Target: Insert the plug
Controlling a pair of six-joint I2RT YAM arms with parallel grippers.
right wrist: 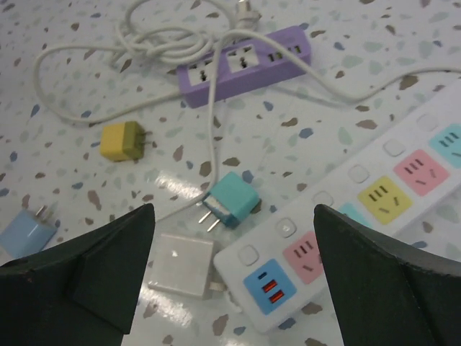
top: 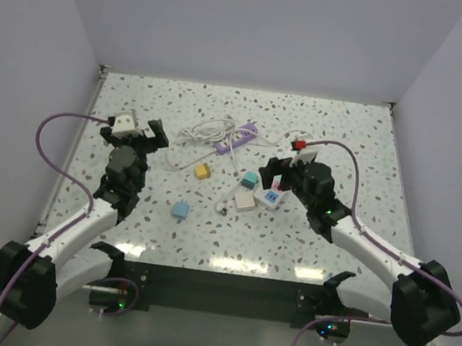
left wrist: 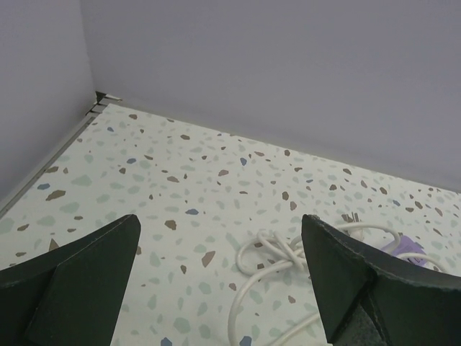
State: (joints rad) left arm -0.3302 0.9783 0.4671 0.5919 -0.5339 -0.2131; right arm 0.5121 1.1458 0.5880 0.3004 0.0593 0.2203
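The light blue plug [top: 181, 210] [right wrist: 25, 231] lies clear of the other plugs, so the right gripper should next move down, back and to the left in the top view, astride it.
Several loose plugs lie mid-table: a teal plug [right wrist: 232, 202] [top: 250, 180] with its prongs toward me, a white plug [right wrist: 181, 264] [top: 246, 201], a yellow plug [right wrist: 122, 140] [top: 203, 170] and a light blue plug [right wrist: 25, 231] [top: 181, 210]. A white power strip [right wrist: 360, 194] with coloured sockets lies at the right. A purple power strip [right wrist: 245, 63] [top: 237, 138] lies farther back. My right gripper [right wrist: 232, 209] [top: 277, 179] hovers open above the teal plug and the white strip's end, holding nothing. My left gripper [left wrist: 220, 218] [top: 135, 133] stands open and empty at the left.
A tangled white cable [left wrist: 288, 252] [top: 202, 134] runs from the purple strip toward the left gripper. Another white cable [right wrist: 374, 79] crosses behind the white strip. Grey walls [left wrist: 288, 72] close the table at the back and sides.
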